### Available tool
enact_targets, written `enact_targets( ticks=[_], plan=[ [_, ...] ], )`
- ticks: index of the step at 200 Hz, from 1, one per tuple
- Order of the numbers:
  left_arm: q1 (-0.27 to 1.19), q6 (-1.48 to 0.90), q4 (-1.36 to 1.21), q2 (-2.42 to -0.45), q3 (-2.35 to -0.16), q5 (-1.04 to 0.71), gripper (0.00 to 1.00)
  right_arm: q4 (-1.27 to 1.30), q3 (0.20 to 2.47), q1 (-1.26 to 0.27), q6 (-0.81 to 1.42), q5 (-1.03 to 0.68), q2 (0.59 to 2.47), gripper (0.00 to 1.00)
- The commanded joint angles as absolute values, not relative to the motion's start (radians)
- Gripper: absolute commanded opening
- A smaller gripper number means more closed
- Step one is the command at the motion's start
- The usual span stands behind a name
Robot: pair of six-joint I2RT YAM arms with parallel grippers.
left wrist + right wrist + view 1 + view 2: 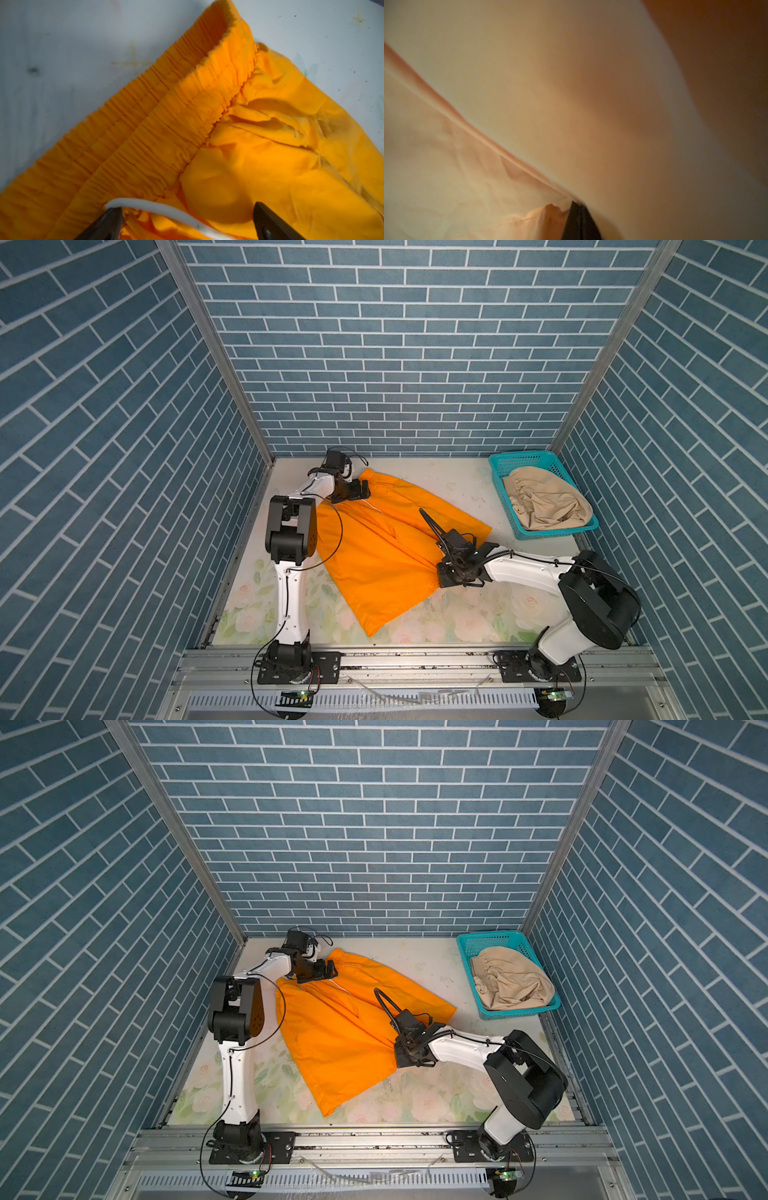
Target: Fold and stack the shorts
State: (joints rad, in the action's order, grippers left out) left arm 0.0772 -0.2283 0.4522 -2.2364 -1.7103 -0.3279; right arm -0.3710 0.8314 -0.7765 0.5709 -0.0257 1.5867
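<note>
The orange shorts [374,556] lie slanted across the table. I will carry the cloth edge outward with my right gripper toward the far leg's end [473,524] and let go of it.
The orange shorts [374,556] [332,1036] lie spread on the table, gathered waistband [166,128] at the far left and legs running toward the near right. My left gripper [357,492] [187,207] hovers open just over the waistband, with the white drawstring [158,207] between its fingers. At the hem of one leg, my right gripper [440,578] [578,204] is shut on the cloth edge; the right wrist view shows only blurred cloth. The beige shorts [544,502] [511,982] sit crumpled in the teal basket.
The teal perforated basket [552,531] [519,1011] stands at the back right corner. Blue brick-pattern walls enclose the table on three sides. Bare floral tabletop [478,622] shows along the front, near the arm bases.
</note>
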Motion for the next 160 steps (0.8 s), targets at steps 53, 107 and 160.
enact_targets(
  ticks=[53,107,160],
  plan=[
    [-0.015,-0.351,0.330,-1.950,-1.354,-0.220,1.00,-0.535,1.124,-0.544,0.312,-0.075,1.787,0.00],
    [-0.015,-0.359,0.445,-1.728,-1.342,-0.148,1.00,-0.531,1.301,-0.504,0.296,-0.143,1.780,0.42],
    [-0.023,-0.405,0.555,-1.464,-1.155,-0.074,1.00,-0.504,0.978,-0.596,0.504,-0.215,1.396,0.56]
  ],
)
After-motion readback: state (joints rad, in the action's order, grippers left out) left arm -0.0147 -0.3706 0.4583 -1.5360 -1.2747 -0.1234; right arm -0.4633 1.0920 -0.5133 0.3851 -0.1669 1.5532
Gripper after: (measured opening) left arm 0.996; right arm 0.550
